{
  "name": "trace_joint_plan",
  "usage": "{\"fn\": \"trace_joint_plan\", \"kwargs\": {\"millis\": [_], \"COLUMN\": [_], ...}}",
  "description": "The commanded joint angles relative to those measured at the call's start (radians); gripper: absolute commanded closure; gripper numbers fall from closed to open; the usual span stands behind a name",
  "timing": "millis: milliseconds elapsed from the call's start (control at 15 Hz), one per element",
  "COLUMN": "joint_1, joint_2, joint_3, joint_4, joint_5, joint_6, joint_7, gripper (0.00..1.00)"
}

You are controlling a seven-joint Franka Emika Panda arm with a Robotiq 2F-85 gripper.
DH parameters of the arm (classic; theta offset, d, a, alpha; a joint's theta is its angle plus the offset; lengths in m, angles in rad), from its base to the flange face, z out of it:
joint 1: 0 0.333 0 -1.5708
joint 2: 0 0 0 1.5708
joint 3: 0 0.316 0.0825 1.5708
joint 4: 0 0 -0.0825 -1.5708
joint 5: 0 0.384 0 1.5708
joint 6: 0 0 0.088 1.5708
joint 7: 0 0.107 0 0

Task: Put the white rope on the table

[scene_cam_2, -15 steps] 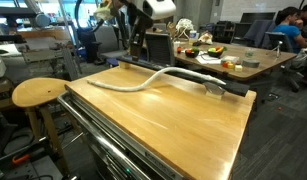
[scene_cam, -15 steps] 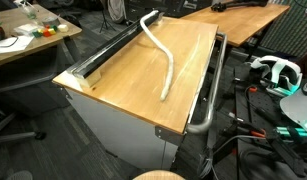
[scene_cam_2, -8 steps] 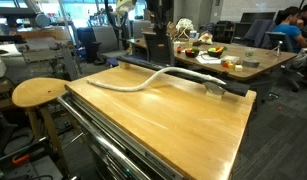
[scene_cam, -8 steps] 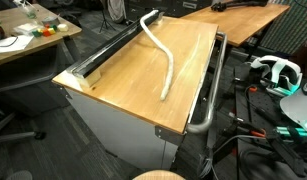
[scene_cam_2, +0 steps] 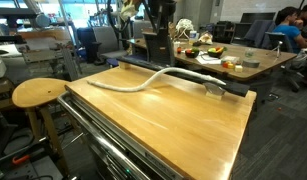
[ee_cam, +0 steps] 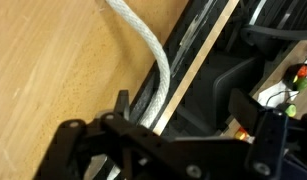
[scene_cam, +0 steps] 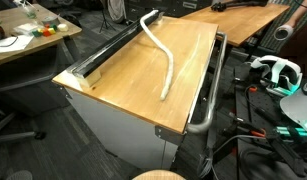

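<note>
My open gripper moves down toward the table's dark edge, around the rope where it crosses that edge point(ee_cam: 155, 100) next, since the rope's end runs off the table there.
The white rope point(scene_cam: 166, 62) lies in a long curve on the glossy light-brown table point(scene_cam: 123, 90). It shows in both exterior views, running across the far part of the tabletop point(scene_cam_2: 163, 125) as a wavy line point(scene_cam_2: 153, 78). My gripper point(scene_cam_2: 160, 20) hangs above the far end of the table, clear of the rope. In the wrist view the gripper point(ee_cam: 183, 108) is open and empty. The rope point(ee_cam: 145, 45) runs over the wood point(ee_cam: 53, 70) to the table's edge, just beside one finger.
A metal tube rail point(scene_cam: 208, 100) runs along the table's side. A round wooden stool point(scene_cam_2: 38, 92) stands beside it. A cluttered desk point(scene_cam_2: 228, 62) is behind, another wooden tabletop point(scene_cam: 233, 20) is beyond, and a white headset point(scene_cam: 273, 72) and cables lie nearby.
My gripper has lifted and drifted away above the table's far end. The rope has not moved.
</note>
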State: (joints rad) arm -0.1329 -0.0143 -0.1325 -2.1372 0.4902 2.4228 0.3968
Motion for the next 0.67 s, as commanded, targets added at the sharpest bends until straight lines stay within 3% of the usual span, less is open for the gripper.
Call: {"fn": "trace_joint_plan", "kwargs": {"millis": [0, 267, 333, 467, 600], "joint_1": [-0.018, -0.015, -0.014, -0.015, -0.019], "joint_2": [0.18, 0.353, 0.262, 0.329, 0.332], "joint_3": [-0.025, -0.085, -0.071, -0.084, -0.073], "joint_4": [0.199, 0.417, 0.276, 0.355, 0.362], "joint_5": [-0.202, -0.391, -0.338, -0.363, -0.346], "joint_6": [-0.002, -0.102, -0.044, -0.065, -0.067], "joint_7": [0.188, 0.348, 0.293, 0.313, 0.29], "gripper": [0.0, 0.0, 0.0, 0.0, 0.0]}}
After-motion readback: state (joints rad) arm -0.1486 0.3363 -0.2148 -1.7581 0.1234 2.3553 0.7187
